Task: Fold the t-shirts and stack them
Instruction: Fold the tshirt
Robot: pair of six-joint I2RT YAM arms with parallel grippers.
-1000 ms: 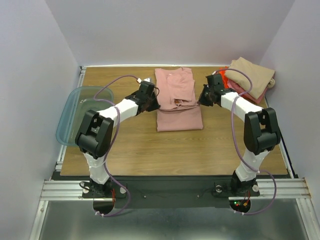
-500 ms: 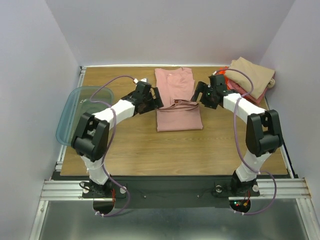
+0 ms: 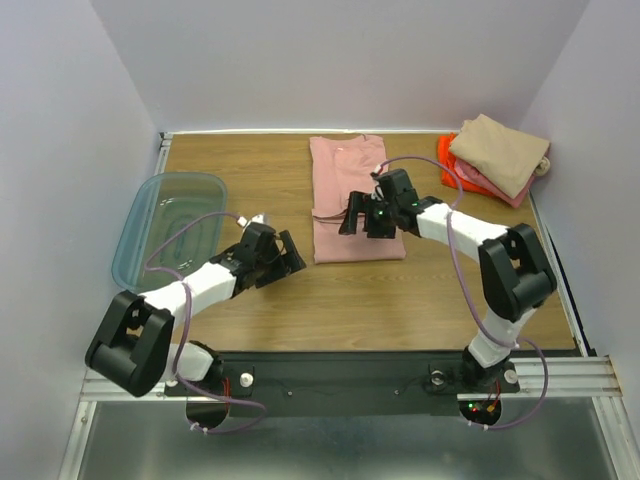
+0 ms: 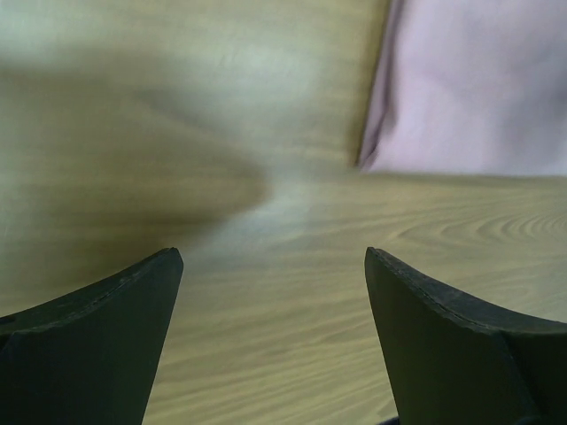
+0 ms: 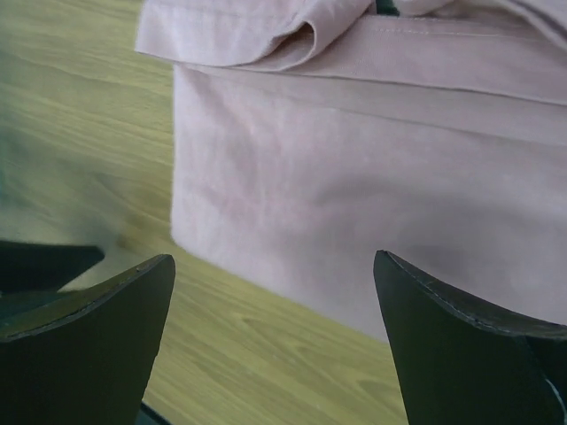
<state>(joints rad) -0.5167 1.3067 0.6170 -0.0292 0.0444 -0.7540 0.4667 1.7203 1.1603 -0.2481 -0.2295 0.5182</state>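
Note:
The robot will next lower its left gripper, toward the gripper's right in the top view, onto the dusty-pink t-shirt's near corner (image 3: 316,261) (image 4: 371,163).
The dusty-pink t-shirt (image 3: 345,195) lies flat at the middle of the table, folded into a broad rectangle with a sleeve tucked across it and its near end turned up over it. My right gripper (image 3: 358,228) hovers over its near half, open, with nothing between the fingers. In the right wrist view the gripper (image 5: 274,258) faces the shirt's near left corner (image 5: 354,186). My left gripper (image 3: 292,258) is open over bare wood, apart from the shirt's near left corner. The left wrist view shows that gripper (image 4: 270,257) empty, with the shirt's edge (image 4: 478,88) ahead to the right. Folded t-shirts (image 3: 497,155) are stacked at the back right, tan on top.
A clear teal plastic bin (image 3: 150,225) sits at the table's left edge, beside my left arm. The stack at the back right shows a pink layer (image 3: 483,180) and an orange one (image 3: 446,150) under the tan one. Walls close in the table on three sides.
Both grippers opened and let go of the shirt. The left arm drew back toward the near left onto bare wood. The right gripper swung left and nearer, over the shirt.

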